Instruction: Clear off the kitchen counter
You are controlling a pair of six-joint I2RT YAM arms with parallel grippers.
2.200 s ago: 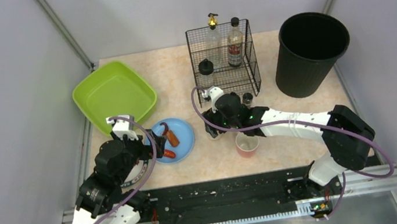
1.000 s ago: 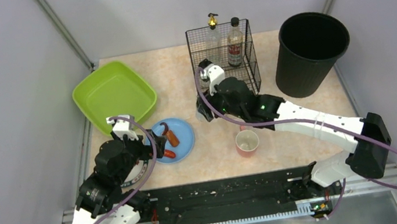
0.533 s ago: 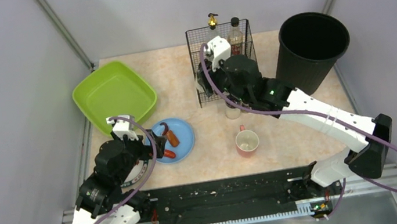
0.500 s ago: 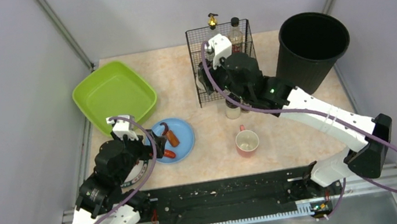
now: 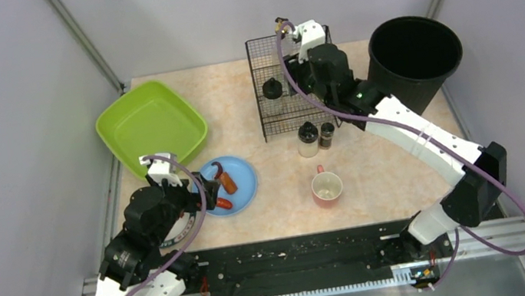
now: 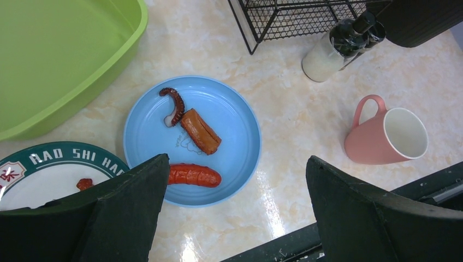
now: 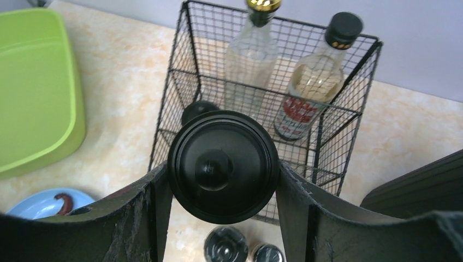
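I will next lower the jar in my right gripper down into the rack and let it go in the empty spot below, beside the black-capped jar.
The kitchen counter (image 5: 236, 90) is beige-pink stone-look laminate. My right gripper (image 7: 221, 176) is shut on a jar with a round black lid (image 7: 223, 164), held in the air over the front of a black wire rack (image 7: 180, 82). From the top view the right gripper (image 5: 302, 79) hangs above that rack (image 5: 265, 120) and the held jar is hidden under it. My left gripper (image 6: 237, 161) stands open and empty above a blue plate (image 6: 235, 125) that carries a red sausage (image 6: 194, 174) and other food scraps. The left gripper (image 5: 200, 195) is at the plate's left edge.
Two bottles (image 7: 311, 87) and a black-capped jar (image 5: 272, 88) stand in the rack. Two shakers (image 5: 308, 139) and a pink mug (image 5: 326, 188) stand on the counter. A lime-green tub (image 5: 149, 121) sits back left, a black bin (image 5: 411, 69) back right, a green-rimmed white plate (image 6: 43, 174) beside the blue one.
My right arm has lifted the black-lidded jar from the counter beside the blue plate and carried it back and up over the wire rack. The left arm has not moved.
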